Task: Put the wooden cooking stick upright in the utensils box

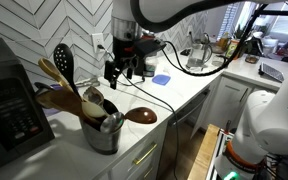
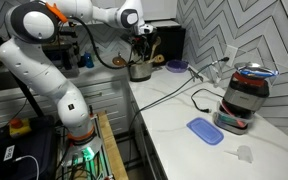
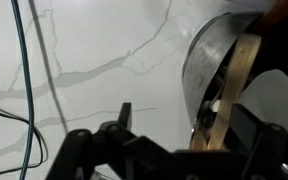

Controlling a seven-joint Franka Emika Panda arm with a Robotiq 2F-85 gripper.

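Note:
The pale wood handle (image 3: 240,85) is to the right in the wrist view. My gripper will move that way over the metal utensil pot and go down with its fingers on either side of the handle.
The silver utensils box (image 1: 103,136) stands on the white counter near its front edge and holds several utensils. The pale wooden cooking stick (image 1: 56,74) stands in it, leaning back toward the tiled wall beside a black perforated spoon (image 1: 63,58). In the wrist view a pale wood handle (image 3: 240,85) runs into the shiny utensils box (image 3: 206,55). My gripper (image 1: 113,77) hangs over the counter just beyond the box, and right above the box in an exterior view (image 2: 142,47). Its fingers (image 3: 184,125) are spread apart and hold nothing.
A dark brown wooden spoon (image 1: 140,115) sticks out of the box's side over the counter. A black appliance (image 1: 9,112) stands close behind the box. A blue plastic lid (image 2: 204,130), a pot-like appliance (image 2: 244,95) and cables (image 2: 174,90) lie farther along the counter.

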